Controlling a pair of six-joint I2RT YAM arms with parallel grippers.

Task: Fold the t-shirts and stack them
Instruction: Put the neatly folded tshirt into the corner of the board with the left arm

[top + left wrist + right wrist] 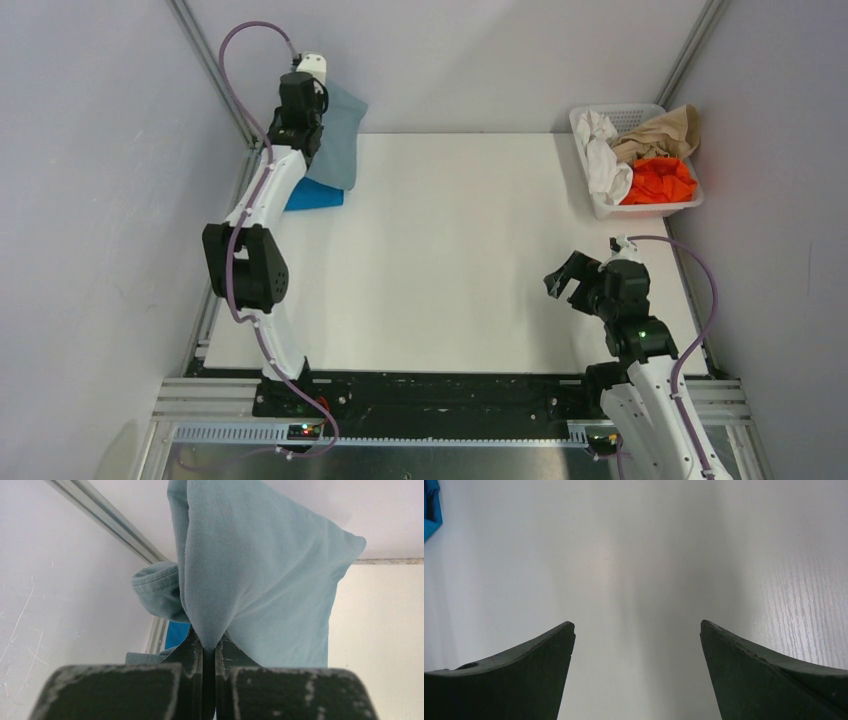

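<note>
The brighter blue t-shirt (315,196) (176,634) lies flat below my gripper. My left gripper should move down next, lay the dusty grey-blue t-shirt over it and let go of the grey-blue one.
A dusty grey-blue t-shirt (338,135) hangs folded at the table's far left corner, pinched by my left gripper (305,150). In the left wrist view the cloth (260,580) drapes from my left gripper (209,647), whose jaws are shut on a fold of it. Beneath it lies a brighter blue t-shirt (315,196), folded flat on the table; a strip of that same shirt (176,635) shows past the fingers. My right gripper (565,278) hovers open over bare table at the right, nothing between its fingers (549,650). A blue edge (431,510) shows far left.
A white basket (582,120) at the far right holds white, tan and orange cloths. Grey walls and metal frame rails close in the table on the left, back and right. The white tabletop (450,250) lies between the two arms.
</note>
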